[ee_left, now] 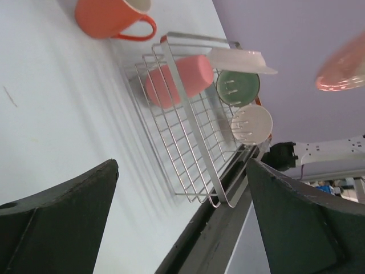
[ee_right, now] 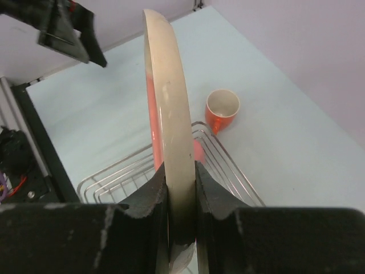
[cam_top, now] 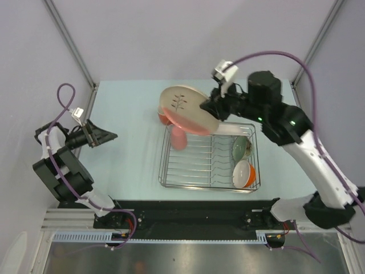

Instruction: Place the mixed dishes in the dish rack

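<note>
The rack is bare between the pink cup and bowls, so my right gripper will next turn, come back and down over the wire slots there and release the cream-pink plate.
My right gripper (cam_top: 209,108) is shut on the rim of the cream-pink leaf-motif plate (cam_top: 183,108) and holds it tilted above the far left corner of the dish rack (cam_top: 194,171). In the right wrist view the plate (ee_right: 169,108) stands edge-on between the fingers (ee_right: 214,197). In the rack are the pink cup (cam_top: 178,137), pale green bowl (cam_top: 240,148), orange white-lined bowl (cam_top: 244,174) and white plate (cam_top: 235,131). The orange mug (ee_left: 108,17) stands on the table behind the rack. My left gripper (cam_top: 107,137) is open and empty, left of the rack.
The rack's wire floor (ee_left: 188,142) lies bare between the cup and the bowls. The table's black front edge (ee_left: 217,228) runs just under the rack. Frame posts stand at the far corners (cam_top: 74,45).
</note>
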Available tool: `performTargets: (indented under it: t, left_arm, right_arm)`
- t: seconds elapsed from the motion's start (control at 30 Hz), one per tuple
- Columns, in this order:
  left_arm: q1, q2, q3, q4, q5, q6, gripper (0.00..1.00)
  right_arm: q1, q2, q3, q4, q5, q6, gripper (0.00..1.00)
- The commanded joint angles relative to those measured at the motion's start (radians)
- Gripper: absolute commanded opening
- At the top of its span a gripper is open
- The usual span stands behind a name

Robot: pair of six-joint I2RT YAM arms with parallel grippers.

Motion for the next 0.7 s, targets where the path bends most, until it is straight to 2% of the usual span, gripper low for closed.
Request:
performTargets:
  t: [0.0, 0.03, 0.1, 0.13, 0.17, 0.23, 0.43, 0.57, 0.67]
  left_arm:
    - [-0.078, -0.07, -0.115, 0.083, -0.056, -0.151, 1.0]
    - [-0.103, -0.105, -0.151, 0.293, -0.144, -0.25, 1.0]
    - [-0.215, -0.25, -0.256, 0.5, -0.284, -0.509, 1.0]
    - [-0.311, -0.297, -0.278, 0.648, -0.455, -0.568, 1.0]
    - [-0.353, -0.357, -0.289, 0.685, -0.511, -0.62, 0.99]
    - [-0.43, -0.375, -0.268, 0.725, -0.605, -0.66, 1.0]
    - [-0.45, -0.339, -0.151, 0.693, -0.614, -0.697, 1.0]
    - [-0.45, -0.348, -0.139, 0.642, -0.637, -0.651, 1.0]
    - [-0.45, -0.359, -0.149, 0.642, -0.651, -0.645, 1.0]
  right_arm:
    - [0.007, -0.191, -0.072, 0.024, -0.022, -0.091, 0.0]
    - [0.01, -0.217, -0.118, 0.004, -0.025, -0.135, 0.0]
    - [0.017, -0.304, -0.175, -0.004, -0.008, -0.175, 0.0]
    - [0.017, -0.336, -0.225, -0.005, 0.016, -0.206, 0.0]
    - [0.017, -0.379, -0.244, -0.008, 0.029, -0.217, 0.0]
    - [0.019, -0.407, -0.275, -0.051, 0.032, -0.249, 0.0]
    - [0.054, -0.38, -0.292, -0.238, 0.113, -0.324, 0.0]
    - [0.151, -0.377, -0.327, -0.275, 0.323, -0.378, 0.0]
    - [0.209, -0.364, -0.338, -0.294, 0.395, -0.404, 0.0]
